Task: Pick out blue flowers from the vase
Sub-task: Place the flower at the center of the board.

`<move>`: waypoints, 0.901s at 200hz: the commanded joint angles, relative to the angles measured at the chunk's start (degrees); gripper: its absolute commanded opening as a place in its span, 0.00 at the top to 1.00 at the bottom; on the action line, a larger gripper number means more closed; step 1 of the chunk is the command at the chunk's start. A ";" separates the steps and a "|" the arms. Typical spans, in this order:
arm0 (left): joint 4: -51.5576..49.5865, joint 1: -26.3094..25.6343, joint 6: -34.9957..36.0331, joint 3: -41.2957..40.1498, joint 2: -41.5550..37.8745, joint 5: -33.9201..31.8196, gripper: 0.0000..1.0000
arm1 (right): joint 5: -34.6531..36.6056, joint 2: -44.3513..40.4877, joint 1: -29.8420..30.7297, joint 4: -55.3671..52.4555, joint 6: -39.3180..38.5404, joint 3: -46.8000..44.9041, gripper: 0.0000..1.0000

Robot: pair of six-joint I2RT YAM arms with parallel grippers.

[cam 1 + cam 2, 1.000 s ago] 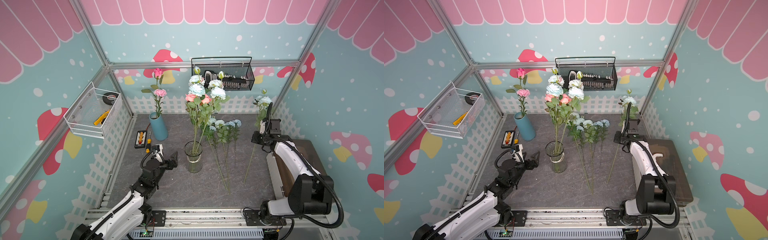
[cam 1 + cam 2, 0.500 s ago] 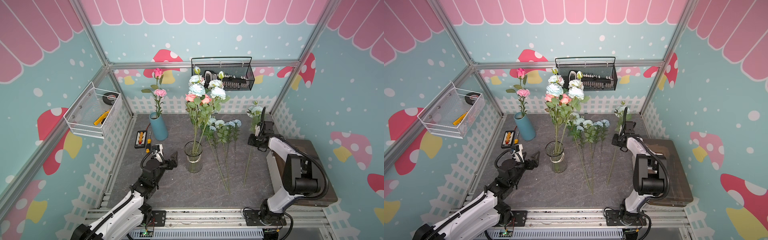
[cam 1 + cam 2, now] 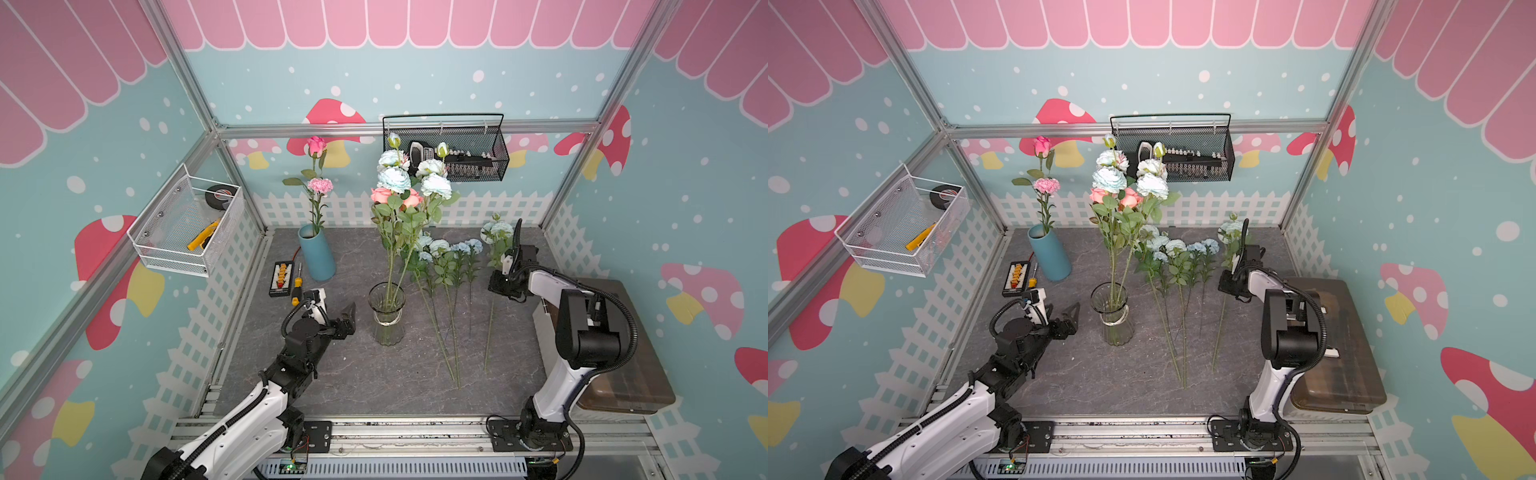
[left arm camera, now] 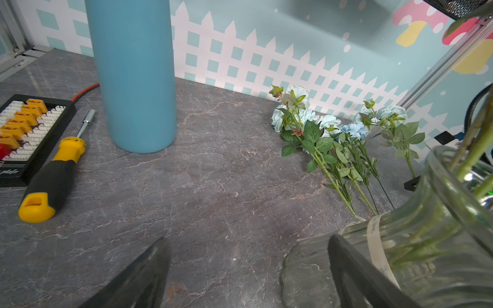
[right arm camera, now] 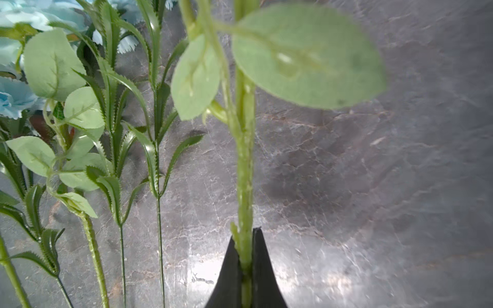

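Note:
The bare part of the table beside the lying blue flowers is empty. I should move my right gripper down and a little toward them next, and let go of the blue flower's stem there.
A clear glass vase [image 3: 386, 311] [image 3: 1112, 312] stands mid-table and holds blue flowers [image 3: 392, 178] [image 3: 1109, 179] together with salmon roses. Several more blue flowers [image 3: 440, 247] [image 3: 1174, 245] [image 4: 328, 122] lie flat on the table to its right. My right gripper [image 3: 496, 287] [image 3: 1227, 286] [image 5: 245, 237] is shut on the green stem of one blue flower [image 3: 494, 230] [image 3: 1231, 227], held low beside the lying ones. My left gripper [image 3: 351, 320] [image 3: 1073, 320] [image 4: 248, 240] stands open just left of the vase [image 4: 440, 240], with nothing between its fingers.
A blue ceramic vase [image 3: 318, 253] with pink flowers stands at the back left, with a screwdriver [image 3: 297, 286] and a connector tray [image 3: 280, 278] beside it. A brown box [image 3: 615, 374] sits at the right edge. Wire baskets [image 3: 187, 224] [image 3: 449, 153] hang on the walls.
My right gripper has carried the held blue flower leftward and down, closer to the flowers lying on the table. The left arm has not moved.

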 commanded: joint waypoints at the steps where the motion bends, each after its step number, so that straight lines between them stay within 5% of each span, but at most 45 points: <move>1: 0.30 0.43 -0.78 1.52 -0.16 0.35 0.08 | -3.27 1.32 -0.34 2.46 0.66 1.52 1.00; 97: 0.25 0.43 -0.78 1.17 -0.98 0.32 0.08 | -6.59 6.74 -0.30 3.66 1.58 3.28 0.89; 180: 0.30 0.43 -0.80 1.03 -1.28 0.30 0.08 | -2.94 7.66 1.46 0.35 -0.57 5.27 0.93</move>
